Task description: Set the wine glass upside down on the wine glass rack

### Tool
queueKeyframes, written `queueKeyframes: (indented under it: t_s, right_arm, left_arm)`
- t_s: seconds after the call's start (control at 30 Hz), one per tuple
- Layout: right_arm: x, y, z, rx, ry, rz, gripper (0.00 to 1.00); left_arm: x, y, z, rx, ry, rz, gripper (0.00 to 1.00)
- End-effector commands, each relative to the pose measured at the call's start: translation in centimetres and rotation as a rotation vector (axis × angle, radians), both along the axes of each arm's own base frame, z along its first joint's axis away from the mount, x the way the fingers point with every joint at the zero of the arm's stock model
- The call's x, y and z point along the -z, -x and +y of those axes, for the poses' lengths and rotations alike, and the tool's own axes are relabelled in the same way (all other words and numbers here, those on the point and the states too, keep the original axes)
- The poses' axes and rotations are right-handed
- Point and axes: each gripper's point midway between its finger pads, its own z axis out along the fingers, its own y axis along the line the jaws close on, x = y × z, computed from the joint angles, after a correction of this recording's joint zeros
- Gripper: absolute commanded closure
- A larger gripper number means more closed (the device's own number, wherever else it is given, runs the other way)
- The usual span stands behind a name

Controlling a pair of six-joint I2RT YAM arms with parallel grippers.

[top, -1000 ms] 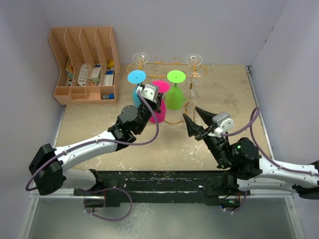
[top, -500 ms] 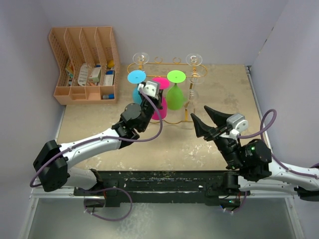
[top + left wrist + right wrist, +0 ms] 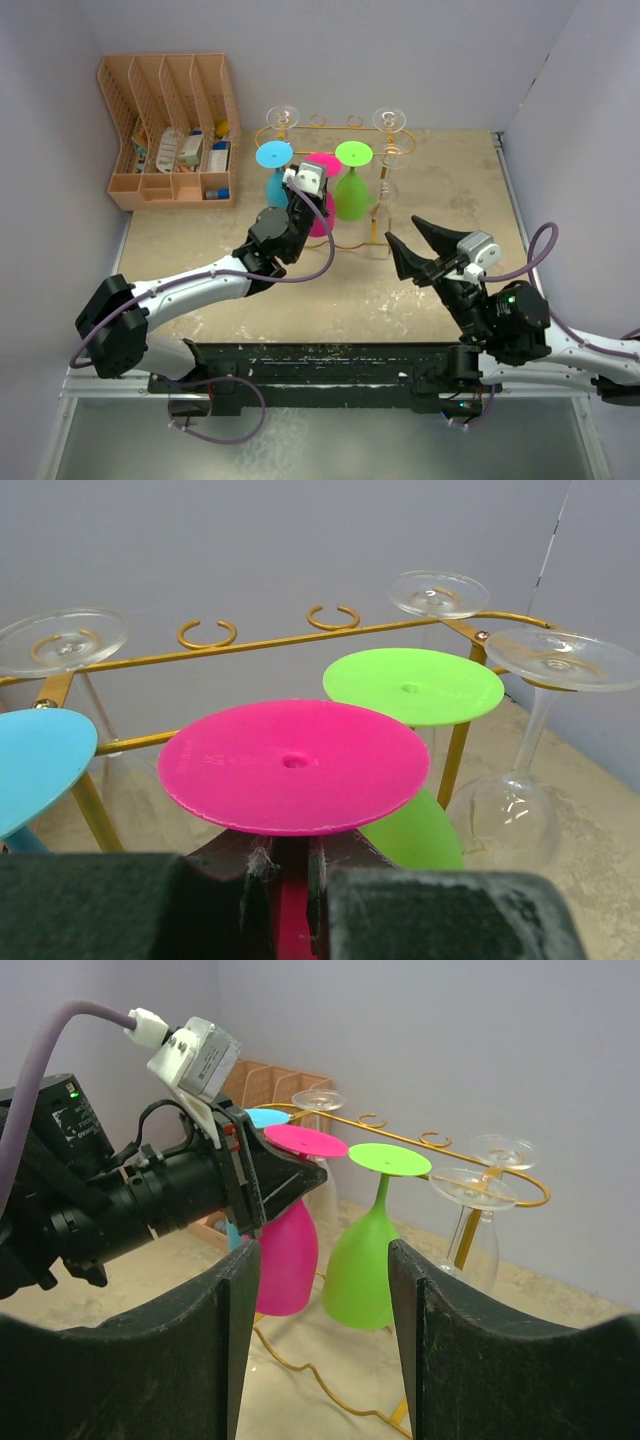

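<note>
The pink foot crowds the green one between the blue and green feet, so my left gripper will next move outward toward the blue one, then release the glass.
My left gripper point(image 3: 306, 207) is shut on the stem of a pink wine glass point(image 3: 322, 168) and holds it upside down, foot up. In the left wrist view the pink foot point(image 3: 295, 765) sits between a blue foot point(image 3: 30, 770) and a green foot point(image 3: 412, 685), at the front rail of the gold wire rack point(image 3: 260, 645). I cannot tell if the foot rests on the rail. The rack point(image 3: 330, 128) stands at the back middle of the table. My right gripper point(image 3: 410, 245) is open and empty, to the right of and nearer than the rack. Between its fingers the right wrist view shows the pink bowl point(image 3: 285, 1260).
A green glass point(image 3: 350, 192) and a blue glass point(image 3: 272, 160) hang upside down beside the pink one. Clear glasses point(image 3: 283, 118) point(image 3: 389, 120) point(image 3: 393, 160) hang at the rack's ends. A peach slotted organiser point(image 3: 170, 130) stands at the back left. Walls close in left, right and behind.
My left arm has carried the pink glass slightly farther in toward the rack. My right arm has drawn back to the right and nearer, still open.
</note>
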Motion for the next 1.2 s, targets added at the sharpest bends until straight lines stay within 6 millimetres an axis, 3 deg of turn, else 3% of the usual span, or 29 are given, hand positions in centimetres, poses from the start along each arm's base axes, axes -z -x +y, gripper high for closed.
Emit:
queueKeyframes:
  t_s: [0.0,0.47,1.17]
  right_arm:
    - [-0.8,0.3,-0.6,-0.016,-0.041,-0.002,0.43]
    - [-0.5,0.3,-0.3,-0.020,-0.028,0.006,0.43]
    - [-0.1,0.3,0.6,-0.028,0.001,-0.002,0.42]
  left_arm:
    - [-4.6,-0.2,0.7,-0.040,0.079,-0.105,1.00]
    - [-4.4,-1.4,2.1,-0.084,0.074,-0.094,1.00]
    - [-1.8,-1.8,1.6,-0.065,0.045,-0.017,1.00]
